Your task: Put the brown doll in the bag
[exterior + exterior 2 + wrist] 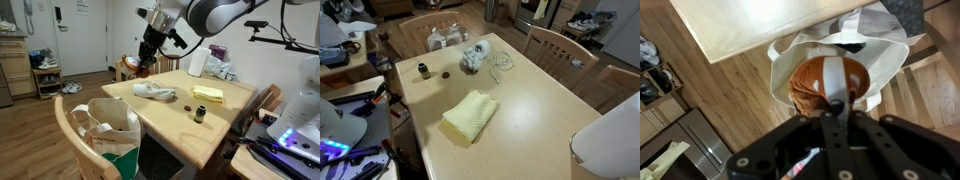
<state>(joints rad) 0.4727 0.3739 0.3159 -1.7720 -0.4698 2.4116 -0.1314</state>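
The gripper brings the brown doll down toward the chair into the white bag's opening (876,60) next, then releases it, because that opening still lies well below it.
The brown doll (830,78) is a rounded orange-brown plush. It is clamped between my gripper's (834,98) fingers in the wrist view. The white bag (875,40) stands open directly beneath the doll, its mouth ringing the doll in this view. In an exterior view the gripper (148,52) hangs high above the table's far-left corner. The bag (112,125) sits on a wooden chair at the table's near end, well below the gripper. The bag's top also shows in the exterior view from above (445,38); the gripper is out of that frame.
On the light wooden table (215,125) lie a crumpled grey-white cloth (155,92), a yellow cloth (208,93), a small dark bottle (199,114) and a paper towel roll (197,62). Wooden chairs (70,130) surround the table. The table edge (750,35) lies beside the bag.
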